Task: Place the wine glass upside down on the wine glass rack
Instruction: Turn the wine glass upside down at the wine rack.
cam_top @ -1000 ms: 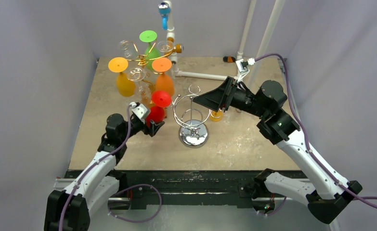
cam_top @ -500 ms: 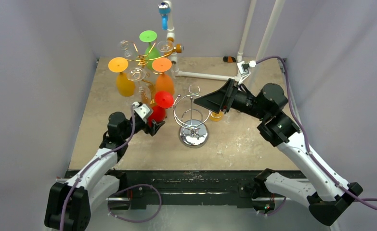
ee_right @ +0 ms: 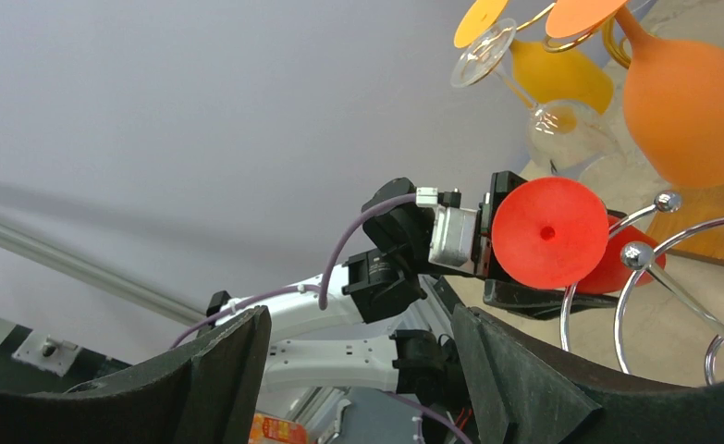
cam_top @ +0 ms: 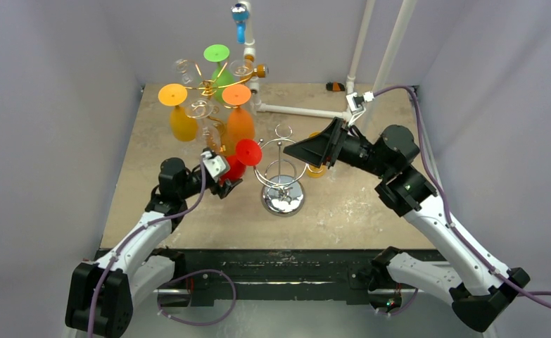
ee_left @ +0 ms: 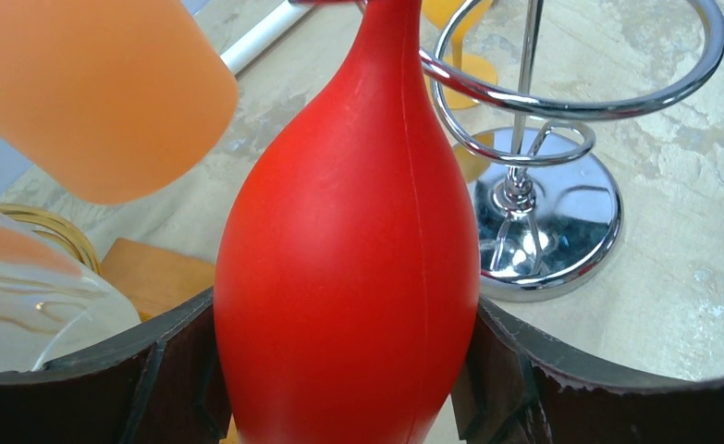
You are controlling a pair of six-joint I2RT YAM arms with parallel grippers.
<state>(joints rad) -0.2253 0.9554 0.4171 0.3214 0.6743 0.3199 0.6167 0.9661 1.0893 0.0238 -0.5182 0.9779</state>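
My right gripper is pointing its fingers sideways at the rack, and the small orange glass stands below it. It will next turn its fingers downward, lower and close on the glass's rim [cam_top: 314, 134].
My left gripper [cam_top: 224, 184] is shut on the bowl of a red wine glass [cam_top: 238, 163], held upside down with its round foot [cam_top: 248, 151] up and tilted toward the chrome rack [cam_top: 281, 172]. In the left wrist view the red bowl [ee_left: 349, 250] fills the space between my fingers and its stem reaches the rack's ring [ee_left: 561, 92]. My right gripper [cam_top: 297, 149] is open and empty, hovering just right of the rack's top. In the right wrist view the red foot [ee_right: 548, 233] sits beside the rack's ball-tipped wires [ee_right: 637, 256].
A gold rack [cam_top: 207, 88] at the back left holds upside-down yellow [cam_top: 181, 120], orange [cam_top: 239, 120], green [cam_top: 218, 60] and clear glasses. A small orange glass [cam_top: 316, 169] stands behind the chrome rack. White pipes [cam_top: 360, 42] rise at the back.
My left gripper has carried the red glass rightward, its foot now beside the chrome rack's rings. My right gripper has stayed almost still beside the rack top.
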